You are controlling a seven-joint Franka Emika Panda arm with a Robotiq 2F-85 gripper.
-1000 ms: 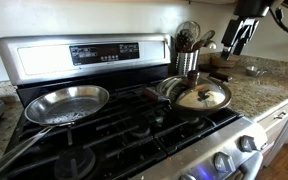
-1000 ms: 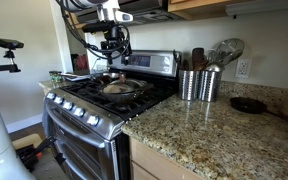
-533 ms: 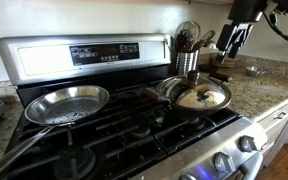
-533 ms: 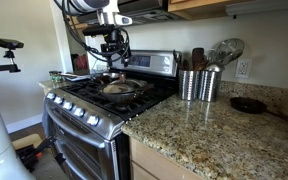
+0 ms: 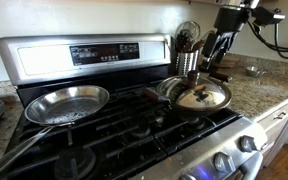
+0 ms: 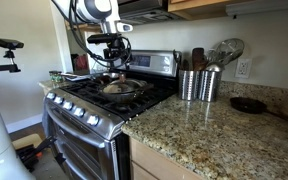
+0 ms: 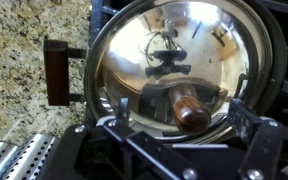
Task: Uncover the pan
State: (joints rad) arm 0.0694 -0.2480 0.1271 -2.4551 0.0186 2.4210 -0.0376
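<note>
My gripper will move down around the brown knob [image 7: 184, 108] before it closes.
The pan [image 5: 170, 93] sits on a right-hand stove burner, covered by a round silvery metal lid [image 5: 202, 96] with a brown knob [image 7: 184, 108]. Its black interior is hidden; only the dark rim and the handle [image 7: 56, 70] show. Pan and lid also show in an exterior view [image 6: 119, 88]. My gripper [image 5: 216, 45] hangs open above the lid in both exterior views [image 6: 114, 55]. In the wrist view its fingers [image 7: 182, 114] stand either side of the knob, not touching it.
A shiny steel frying pan [image 5: 69, 101] lies uncovered on a left burner. Perforated metal utensil holders [image 6: 195, 84] stand on the granite counter beside the stove, close to the covered pan. A small dark dish [image 6: 249, 104] lies further along the counter.
My gripper has moved a short way left and down in exterior view 1, over the covered pan. The lid and pans have not moved.
</note>
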